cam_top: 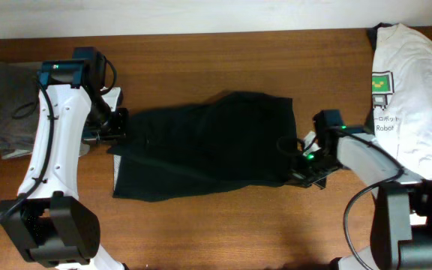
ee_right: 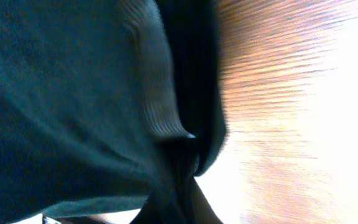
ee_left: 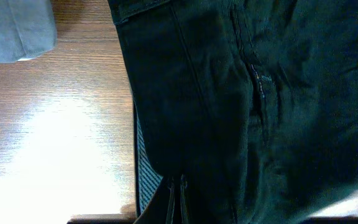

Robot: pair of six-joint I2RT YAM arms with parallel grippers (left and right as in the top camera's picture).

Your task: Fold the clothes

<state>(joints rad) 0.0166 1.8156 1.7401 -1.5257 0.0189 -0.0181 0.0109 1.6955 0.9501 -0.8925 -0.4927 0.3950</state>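
The robot next needs to pull the rumpled fabric in its left gripper outward to spread it, then let go of it over the bare wood, which is outward of the fingers.
The black shorts (cam_top: 201, 146) lie spread across the middle of the table. My left gripper (cam_top: 118, 129) sits at their left edge and is shut on the fabric; in the left wrist view the shorts (ee_left: 229, 112) fill the middle and right, with a pale striped inner strip (ee_left: 145, 180) beside the fingers (ee_left: 178, 202). My right gripper (cam_top: 300, 159) is at the shorts' right edge, shut on the cloth, which bunches between the fingers (ee_right: 188, 180) in the right wrist view. A grey garment (cam_top: 2, 105) lies far left. A white printed T-shirt (cam_top: 411, 97) lies far right.
The wooden table (cam_top: 223, 225) is bare along the front. The grey garment also shows in the left wrist view (ee_left: 14, 28) at the top left. The table's back edge (cam_top: 201, 34) runs along the top.
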